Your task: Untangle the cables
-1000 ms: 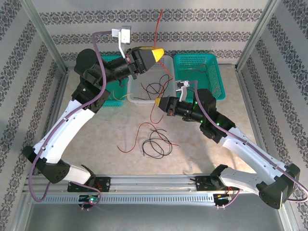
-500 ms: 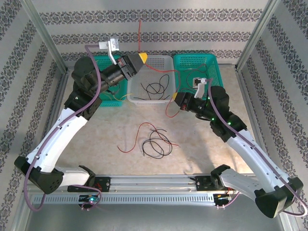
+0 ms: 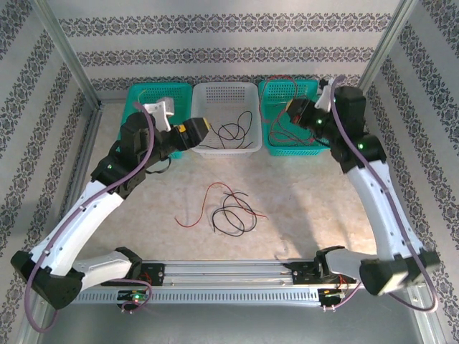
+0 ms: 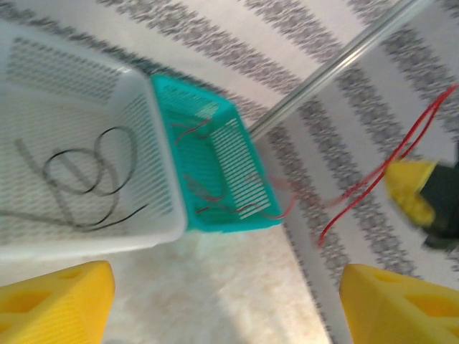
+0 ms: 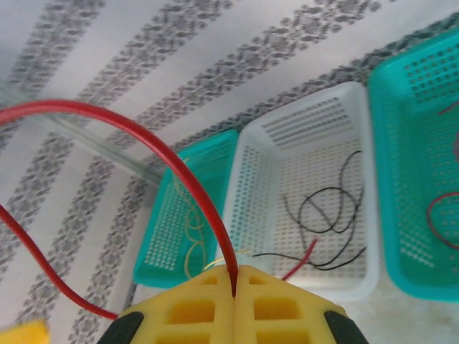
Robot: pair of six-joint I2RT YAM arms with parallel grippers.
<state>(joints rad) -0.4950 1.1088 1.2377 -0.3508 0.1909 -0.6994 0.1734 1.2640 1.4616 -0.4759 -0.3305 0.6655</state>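
I should next lower my right gripper outward over the teal basket that holds red cables and let go of the red cable, because the far part of the basket is below and outward.
A loose tangle of red and black cables (image 3: 229,210) lies on the table's middle. My right gripper (image 3: 290,110) hovers over the right teal basket (image 3: 313,87), shut on a red cable (image 5: 147,137) that arcs up from between its fingers (image 5: 208,308). That same red cable (image 4: 387,168) trails through the air in the left wrist view. My left gripper (image 3: 198,130) hangs by the white basket's (image 3: 247,89) front left corner, open with nothing between its fingers (image 4: 57,304). Black cables (image 3: 233,131) lie in the white basket, and yellow cables (image 5: 190,233) in the left teal basket (image 3: 140,92).
The three baskets stand in a row along the back wall. Metal frame posts (image 3: 68,54) rise at both back corners. Bare tabletop (image 3: 315,201) lies between the tangle and the right arm.
My left gripper opened, released the red cable and dropped back toward the white basket's front. My right gripper carried the red cable up and right to above the right teal basket.
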